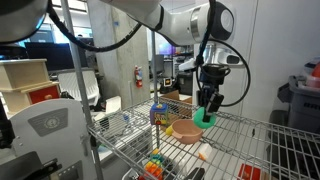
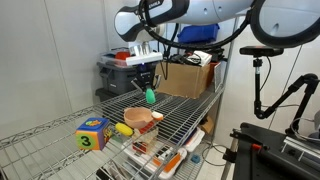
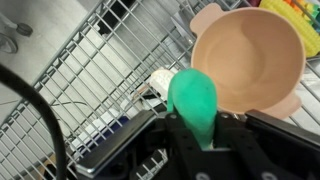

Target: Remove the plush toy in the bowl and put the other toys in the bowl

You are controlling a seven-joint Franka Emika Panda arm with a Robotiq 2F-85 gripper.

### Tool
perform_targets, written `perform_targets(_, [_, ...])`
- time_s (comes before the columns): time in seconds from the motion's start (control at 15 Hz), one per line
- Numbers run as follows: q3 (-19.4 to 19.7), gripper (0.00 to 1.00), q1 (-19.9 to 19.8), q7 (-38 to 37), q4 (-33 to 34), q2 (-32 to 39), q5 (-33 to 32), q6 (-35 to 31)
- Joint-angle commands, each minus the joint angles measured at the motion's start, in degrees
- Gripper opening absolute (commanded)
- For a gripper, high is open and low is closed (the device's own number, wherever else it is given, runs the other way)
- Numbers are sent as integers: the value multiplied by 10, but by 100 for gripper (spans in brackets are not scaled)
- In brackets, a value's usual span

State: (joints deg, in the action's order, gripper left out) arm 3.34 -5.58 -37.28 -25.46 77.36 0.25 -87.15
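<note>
The bright green ball still hangs by the bowl's rim, so my gripper should carry it next toward the blue-and-yellow box and over the bowl's hollow [image 1: 186, 128] [image 3: 247, 60] to release it inside.
My gripper [image 3: 196, 122] is shut on the bright green object [image 3: 192, 95], which hangs just above the wire shelf beside the bowl's near rim. Both exterior views show the object [image 1: 205, 118] [image 2: 150, 97] under the gripper [image 1: 208, 103] [image 2: 148, 88]. The tan-orange bowl [image 3: 250, 60] [image 1: 186, 130] [image 2: 138, 118] looks empty in the wrist view. A small orange-peach plush toy [image 1: 203, 152] with a pale end lies on the shelf near the bowl; a pale bit [image 3: 160, 79] shows next to the green object. A yellow toy [image 2: 124, 129] lies beside the bowl.
A blue-and-yellow box [image 2: 93, 133] [image 1: 159, 113] stands on the wire shelf [image 3: 90, 80] on the far side of the bowl from the gripper. Colourful items sit on the lower shelf [image 2: 160, 155]. A cardboard box [image 2: 190, 78] stands behind, and a tripod [image 2: 262, 80] stands beside the rack.
</note>
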Motion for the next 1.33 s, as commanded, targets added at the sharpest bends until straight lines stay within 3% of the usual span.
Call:
perform_targets(0.0, [0, 6, 18, 10, -7, -7, 5, -3])
perform_targets(0.4, [0, 6, 38, 1, -13, -5, 7, 3])
perform_targets(0.47, [0, 47, 37, 1, 2, 3, 8, 13])
perform_targets(0.6, [0, 56, 37, 5, 6, 6, 7, 16])
perform_targets(1.0, [0, 98, 38, 9, 6, 8, 6, 16])
perform_targets(1.27, [0, 100, 40, 14, 7, 7, 5, 16])
